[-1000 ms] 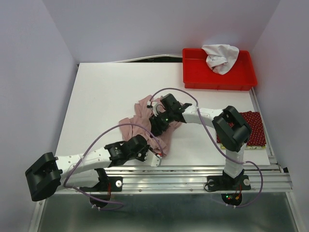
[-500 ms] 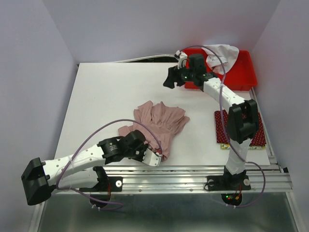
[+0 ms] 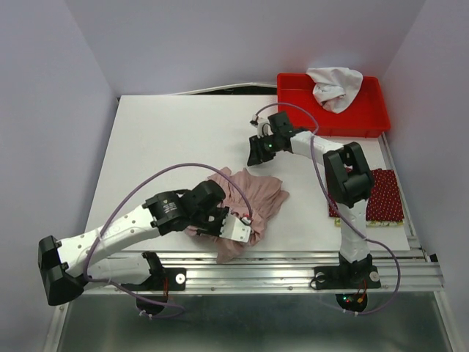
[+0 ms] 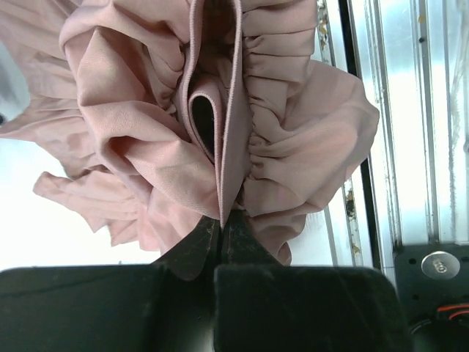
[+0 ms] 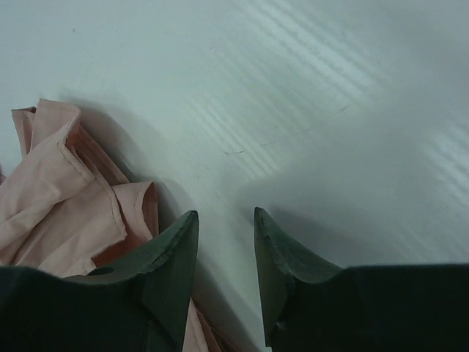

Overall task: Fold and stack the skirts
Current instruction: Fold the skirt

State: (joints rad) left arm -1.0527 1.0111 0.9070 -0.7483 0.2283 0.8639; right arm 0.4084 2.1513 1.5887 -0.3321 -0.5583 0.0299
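Note:
The skirt lies bunched against the metal bar, so its waistband goes outward in my left gripper to the skirt's far edge [image 3: 233, 178] next, for release there.
The dusty-pink pleated skirt [image 3: 256, 192] lies bunched at the table's near middle. My left gripper [image 4: 221, 220] is shut on its gathered waistband, and the cloth [image 4: 146, 110] hangs in folds beyond the fingertips. From above, this gripper [image 3: 222, 220] sits over the skirt's near left part. My right gripper [image 5: 226, 220] stands open just above bare table, nothing between its fingers, the pink skirt's edge [image 5: 66, 198] beside its left finger. In the top view it [image 3: 256, 155] is just behind the skirt. The dark red dotted skirt [image 3: 382, 193] lies flat at the right edge.
A red bin [image 3: 366, 121] holding a white cloth [image 3: 335, 86] stands at the back right. A metal rail [image 3: 293, 258] runs along the table's near edge, close to the pink skirt's hem. Walls close in on the left, back and right.
My right gripper left the pink skirt, swung back toward the red bin, then came down just behind the skirt. My left gripper shut on the waistband and shifted rightward and up with it.

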